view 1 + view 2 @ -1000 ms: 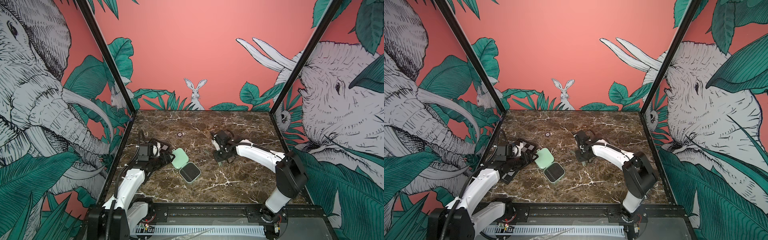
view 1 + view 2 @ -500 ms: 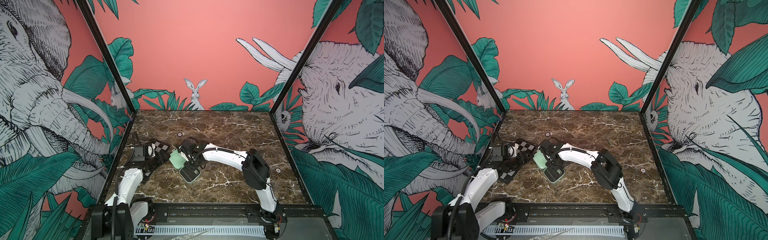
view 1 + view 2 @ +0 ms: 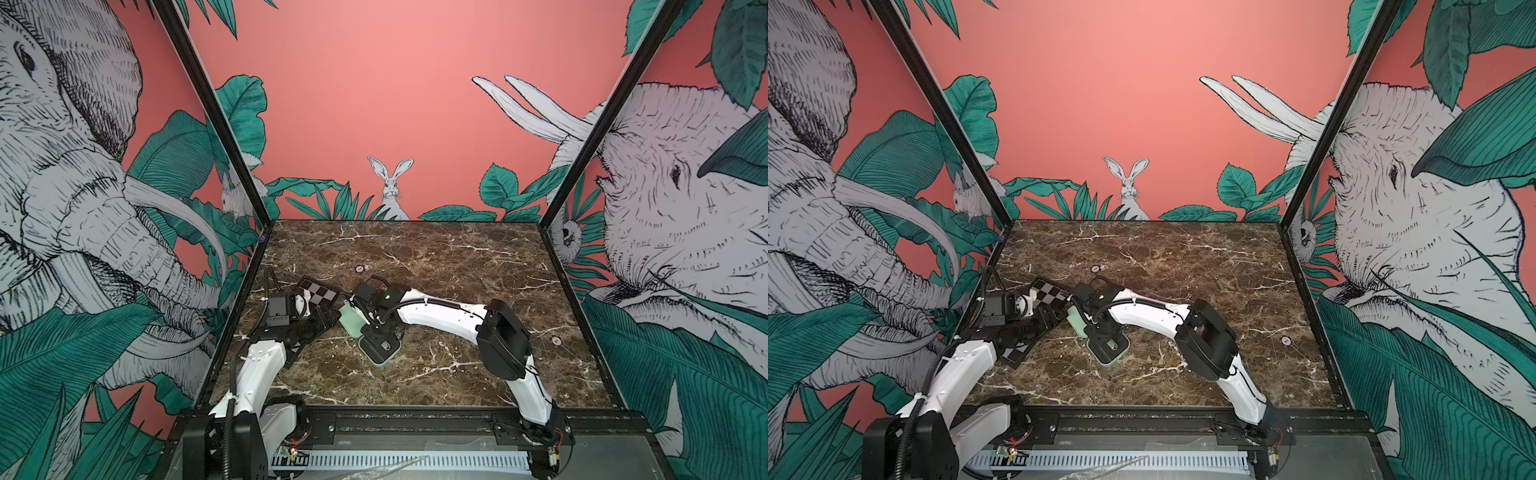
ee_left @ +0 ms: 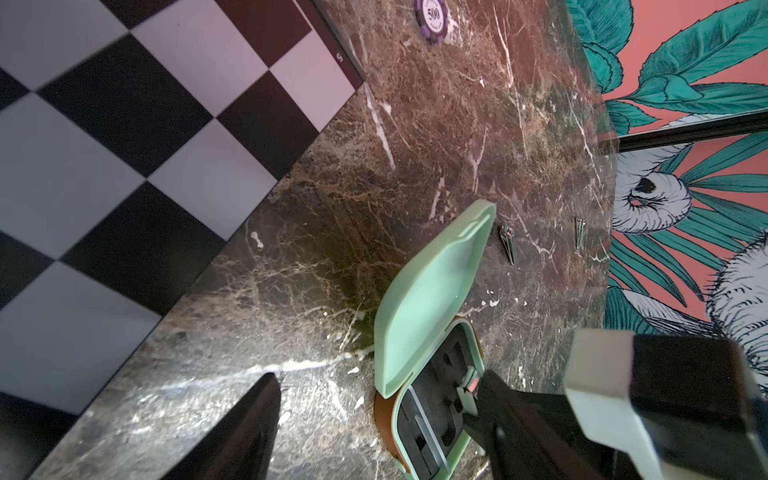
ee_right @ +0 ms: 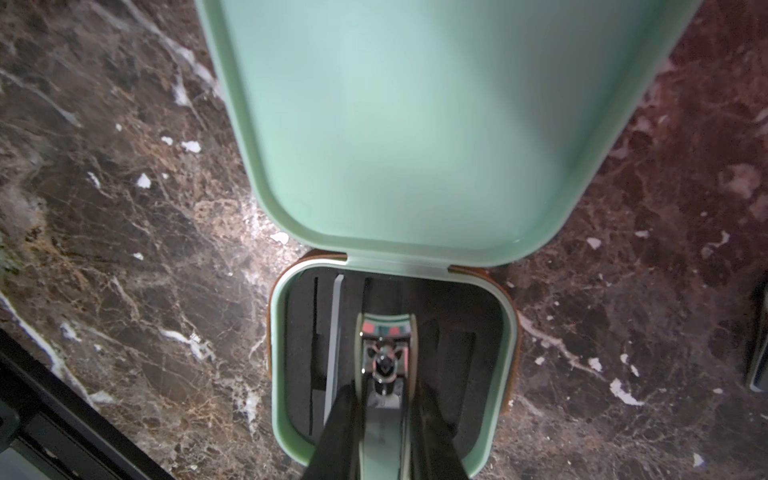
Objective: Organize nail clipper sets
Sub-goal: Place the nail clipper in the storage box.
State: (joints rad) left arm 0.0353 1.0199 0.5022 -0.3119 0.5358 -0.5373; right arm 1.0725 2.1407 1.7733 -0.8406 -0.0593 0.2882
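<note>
My right gripper moves down toward the hinge next and releases the nail clipper [image 5: 384, 361] into the slot beside the grey file, as that slot lies empty below it.
The mint-green case [image 3: 353, 326] [image 3: 1079, 324] of the nail clipper sets lies open on the marble, lid [image 5: 415, 124] raised. A grey file [image 5: 334, 332] rests in its dark insert [image 4: 436, 395]. My right gripper [image 5: 384, 399] [image 3: 380, 338] reaches down into the case base, shut on a mint-and-metal nail clipper [image 5: 384, 361] over the middle of the insert. My left gripper [image 4: 378, 382] [image 3: 332, 318] stands open just left of the lid, holding nothing. Two thin metal tools [image 4: 508, 245] [image 4: 579, 232] lie loose on the marble beyond the case.
A black-and-white checkered board [image 3: 318, 291] [image 4: 124, 145] lies under the left arm by the left wall. One poker chip [image 3: 359, 269] sits behind the case, another [image 3: 555, 341] at the right. A thin tool [image 3: 484, 284] lies at mid right.
The right arm has swung left from the table's middle and come down over the open case with the clipper. The left gripper has stayed beside the lid.
</note>
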